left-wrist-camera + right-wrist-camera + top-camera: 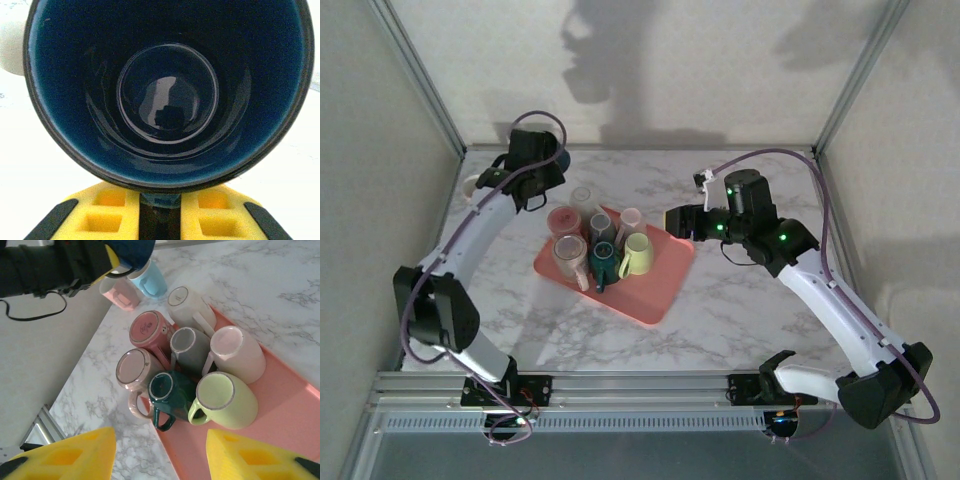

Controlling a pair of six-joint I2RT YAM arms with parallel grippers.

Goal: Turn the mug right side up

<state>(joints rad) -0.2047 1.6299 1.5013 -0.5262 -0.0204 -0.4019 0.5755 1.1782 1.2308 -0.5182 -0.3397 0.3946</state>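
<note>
The dark blue mug, its opening already up, comes down next in my left gripper onto the bare marble (569,174) beside the light blue mug for release.
A dark blue mug (170,100) is held by its handle between the yellow pads (107,212) of my left gripper (160,212), which is shut on it. Its open mouth faces the left wrist camera, showing a glossy blue inside. From above, the left gripper (542,162) and the mug (560,158) are at the table's back left. The right wrist view has the mug (131,250) at its top edge. My right gripper (672,220) hovers open over the right part of the pink tray (655,292), with nothing between its fingers (65,455).
Several mugs stand upside down on the tray (280,405), among them a lime one (222,401), a dark green one (170,392) and a pink one (132,371). A light blue mug (151,280) and a pink mug (119,292) stand on the marble below the left gripper. Frame posts border the table.
</note>
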